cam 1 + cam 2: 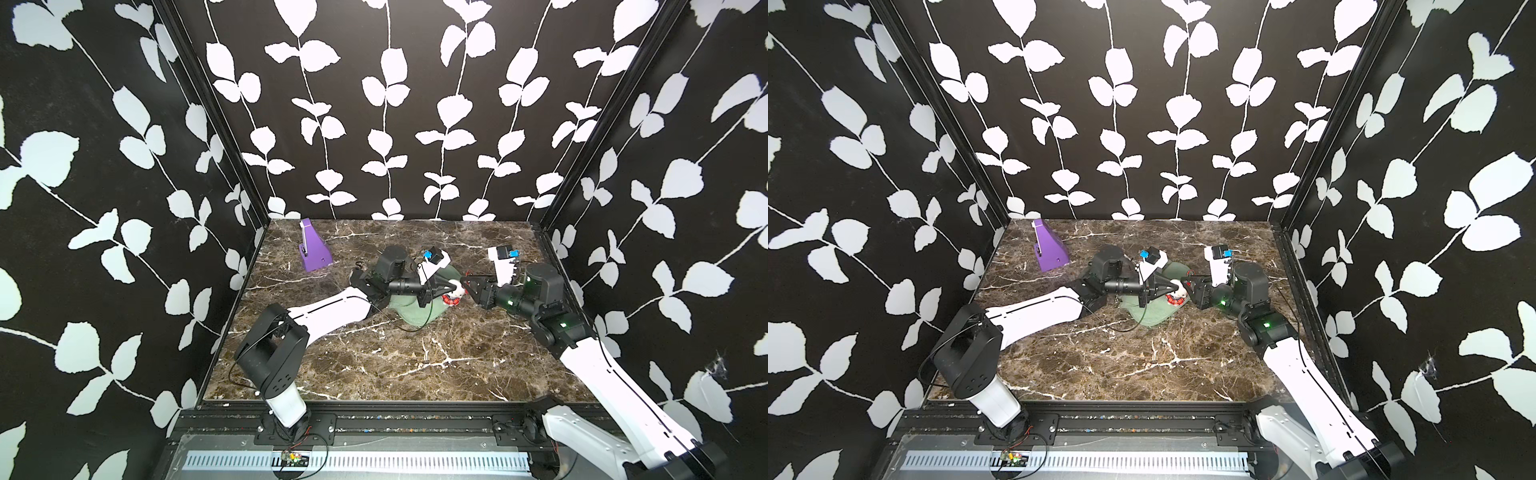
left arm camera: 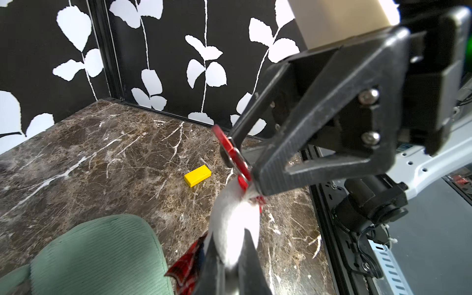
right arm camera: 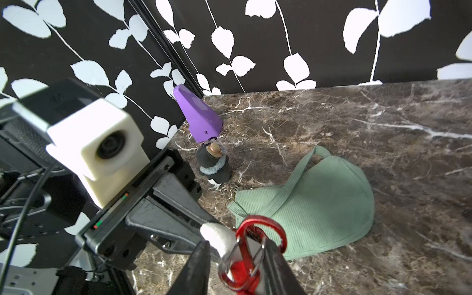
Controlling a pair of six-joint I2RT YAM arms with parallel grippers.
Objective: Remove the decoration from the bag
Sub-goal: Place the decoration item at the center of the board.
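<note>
My left gripper is holding the plush and will next move away from my right gripper and down to the marble near the dark figurine (image 1: 372, 322). It will release the plush there, as the tabletop is clear at that spot.
The sage-green bag (image 1: 411, 311) (image 1: 1150, 316) lies flat on the marble table, under my left forearm in both top views. The decoration (image 1: 456, 291) is a white plush piece (image 2: 235, 224) with red plaid cloth (image 2: 186, 265) and a red carabiner (image 3: 258, 229). It is held up over the bag's right end. My left gripper (image 2: 229, 245) (image 1: 452, 286) is shut on the white plush. Facing it tip to tip, my right gripper (image 3: 235, 246) (image 1: 467, 286) has its jaws apart, with the carabiner between them against one finger. Whether the clip is hooked to the bag (image 3: 319, 204) does not show.
A purple wedge-shaped object (image 1: 314, 251) (image 3: 198, 115) stands at the back left. A small dark figurine (image 3: 213, 166) stands next to it. A yellow block (image 2: 197, 175) lies on the table beyond the grippers. Patterned walls close in three sides.
</note>
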